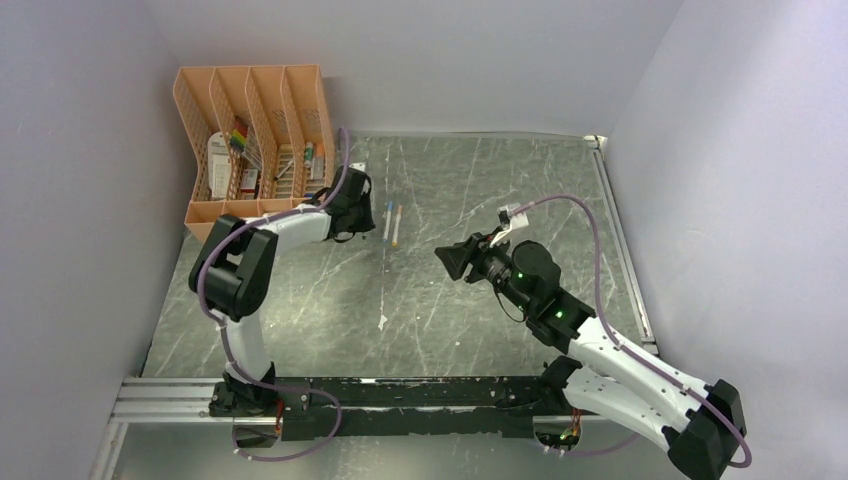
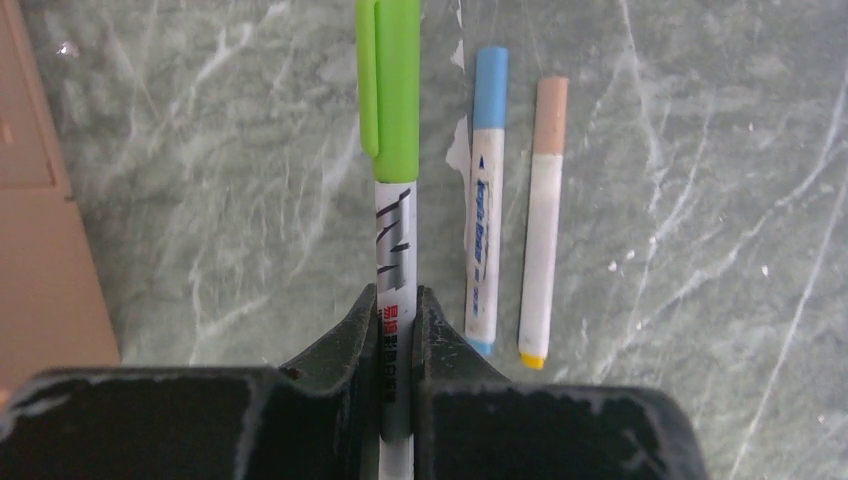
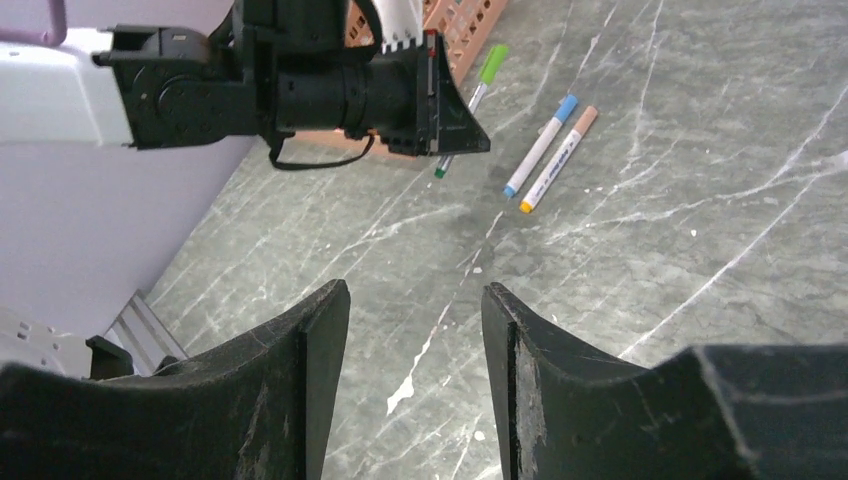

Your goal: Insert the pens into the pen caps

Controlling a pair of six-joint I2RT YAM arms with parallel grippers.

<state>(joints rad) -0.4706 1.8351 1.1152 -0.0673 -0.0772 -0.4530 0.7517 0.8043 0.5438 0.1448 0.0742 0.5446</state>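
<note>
The green cap is already on the white pen [image 2: 397, 250], so the robot's left gripper will next go down and over toward the blue-capped pen, then open on the tabletop beside it.
My left gripper [image 2: 397, 300] is shut on a white pen [image 2: 397, 250] with a bright green cap [image 2: 390, 90] on its far end; it holds the pen low over the table. To its right lie two more pens side by side: one [image 2: 483, 250] with a blue cap [image 2: 489, 85] on it, one [image 2: 540, 260] with an orange-pink cap [image 2: 551, 110] on it. In the top view the left gripper [image 1: 358, 195] is just left of this pair [image 1: 392, 224]. My right gripper [image 1: 450, 258] is open and empty above mid-table, its jaws wide apart in its wrist view [image 3: 415, 290].
A peach mesh organiser [image 1: 250, 140] with stationery stands at the back left, close behind the left gripper; its side shows in the left wrist view [image 2: 30, 250]. Grey walls close in the left, back and right. The table is dark marble with white streaks.
</note>
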